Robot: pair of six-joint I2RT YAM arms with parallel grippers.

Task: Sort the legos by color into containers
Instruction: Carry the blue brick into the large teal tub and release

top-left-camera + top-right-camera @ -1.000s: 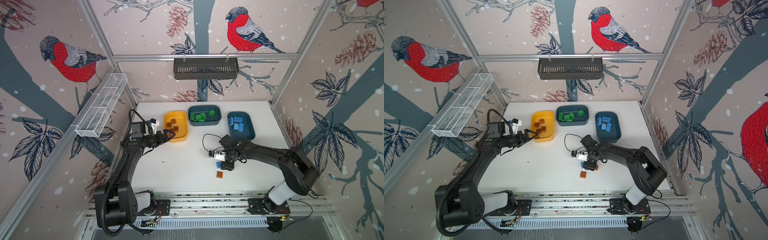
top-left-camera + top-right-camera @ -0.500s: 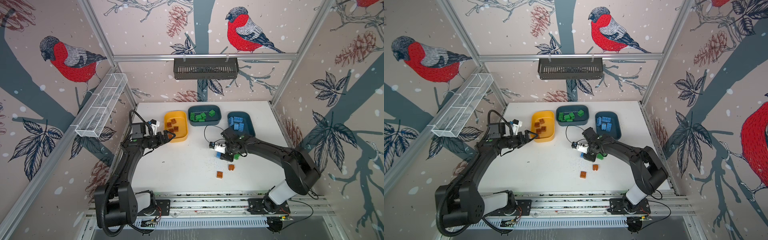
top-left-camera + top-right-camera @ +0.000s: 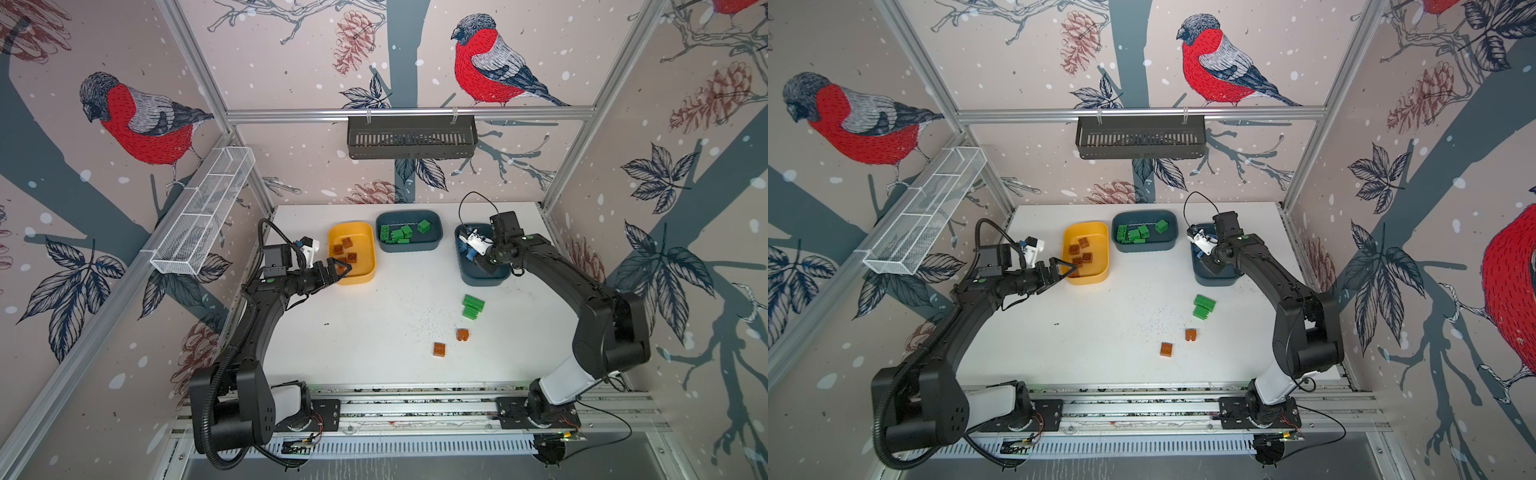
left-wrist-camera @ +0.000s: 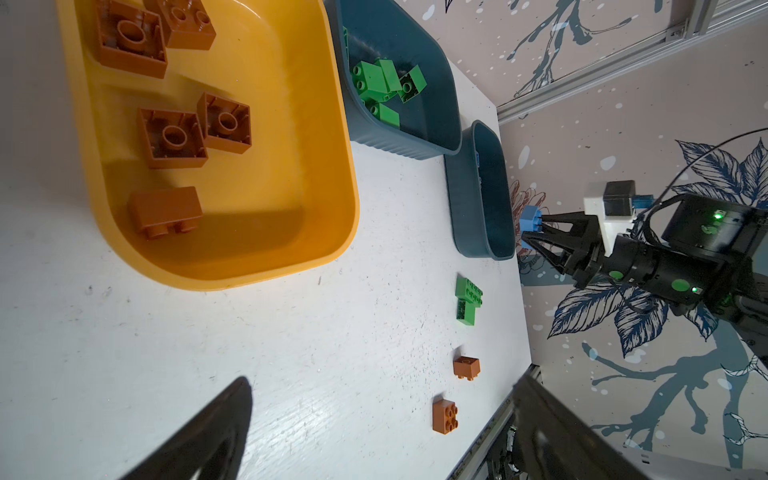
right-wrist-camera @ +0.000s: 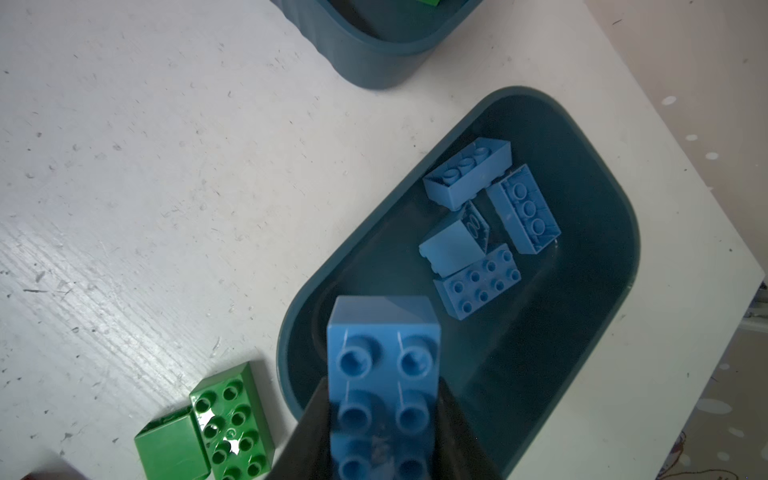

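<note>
My right gripper should next lower the light blue lego a little toward the teal container below and let go of it above the bottom, so that it drops in with the matching blue legos.
My right gripper [image 5: 382, 399] is shut on a light blue lego [image 5: 384, 353] and holds it above the near end of the right teal container [image 3: 484, 276], where several blue legos [image 5: 478, 232] lie. In both top views the right gripper [image 3: 1202, 254] hangs over that tub. The left gripper [image 3: 338, 266] stands open and empty at the near rim of the yellow container [image 3: 361, 249], which holds several brown legos [image 3: 345, 249]. The middle teal container [image 3: 434, 243] holds green legos. Two green legos [image 3: 473, 306] lying side by side and two separate brown ones [image 3: 462, 334] [image 3: 439, 349] are on the table.
A white wire mesh tray [image 3: 203, 216] hangs on the left wall. A dark slotted basket [image 3: 411, 137] hangs on the back rail. The loose legos sit on the right half of the white table [image 3: 353, 332], near its front edge.
The right gripper shut on the blue lego near the table's middle and carried it back and right to over the right teal tub. The left arm stayed put.
</note>
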